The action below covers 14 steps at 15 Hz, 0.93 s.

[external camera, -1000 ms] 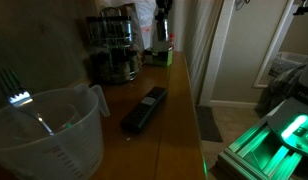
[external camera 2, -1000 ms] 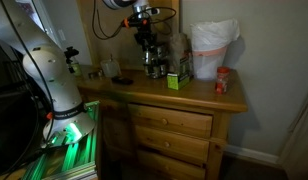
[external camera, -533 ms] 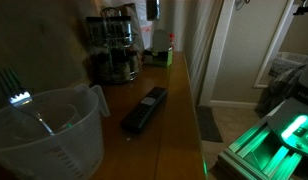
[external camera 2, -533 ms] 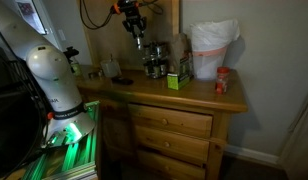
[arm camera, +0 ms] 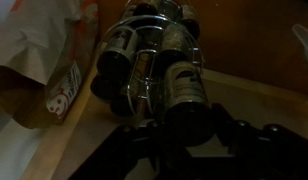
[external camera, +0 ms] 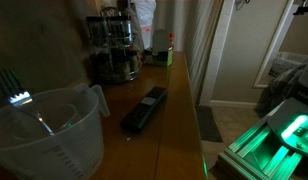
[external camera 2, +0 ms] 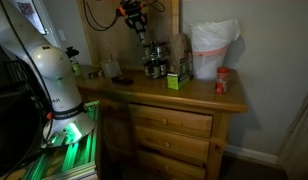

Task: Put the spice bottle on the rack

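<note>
The spice bottle is still hanging above the rack's wire shelf, so I will lower it with my gripper onto the open wires beside the jars and let it go.
The rack is a dark round two-tier stand ringed with small jars at the back of the wooden dresser; it also shows in an exterior view. My gripper hangs high above and a little beside it. In the wrist view the gripper is shut on a dark spice bottle with a pale label, held between the two dark fingers. The rack lies just beyond the bottle, seen from above. The scene is dim.
A clear measuring jug with a fork stands at the front. A black remote lies mid-top. A green box, a white bag and a red jar stand past the rack. The dresser's edge runs beside the doorway.
The gripper has risen from beside the rack to well above it, leaving the top of one exterior view. The rack and other things have not moved.
</note>
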Tool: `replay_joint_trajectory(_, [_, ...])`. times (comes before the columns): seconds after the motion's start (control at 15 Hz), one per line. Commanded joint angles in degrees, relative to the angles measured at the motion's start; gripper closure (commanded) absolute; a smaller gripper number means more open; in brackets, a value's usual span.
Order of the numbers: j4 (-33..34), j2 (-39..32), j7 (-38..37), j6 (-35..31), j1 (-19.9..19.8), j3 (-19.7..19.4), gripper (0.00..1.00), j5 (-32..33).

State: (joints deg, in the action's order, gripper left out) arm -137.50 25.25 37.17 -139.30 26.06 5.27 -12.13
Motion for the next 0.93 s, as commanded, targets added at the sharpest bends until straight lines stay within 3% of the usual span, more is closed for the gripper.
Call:
replay_joint_trajectory(0.0, [3.9,-1.7,6.6,1.8,4.1,-2.2,0.75,-6.9])
replay_joint_trajectory(0.2, [6.4,-4.2,11.5,3.0,5.4,-1.9,0.75,-10.7])
replay_joint_trajectory(0.4, [7.8,-7.0,11.7,4.0,2.9,0.4,0.75,-7.4])
replay_joint_trajectory(0.47, [5.4,-4.2,10.4,2.9,2.7,0.9,0.5,-8.7])
replay_joint_trajectory(0.67, [6.1,-6.4,11.3,3.0,2.1,1.5,0.5,-8.7])
replay_joint_trajectory(0.73, [6.2,-6.6,11.4,3.0,2.0,1.5,0.75,-8.7])
replay_joint_trajectory(0.87, [5.6,-7.5,11.8,0.1,1.8,2.7,0.75,-7.7])
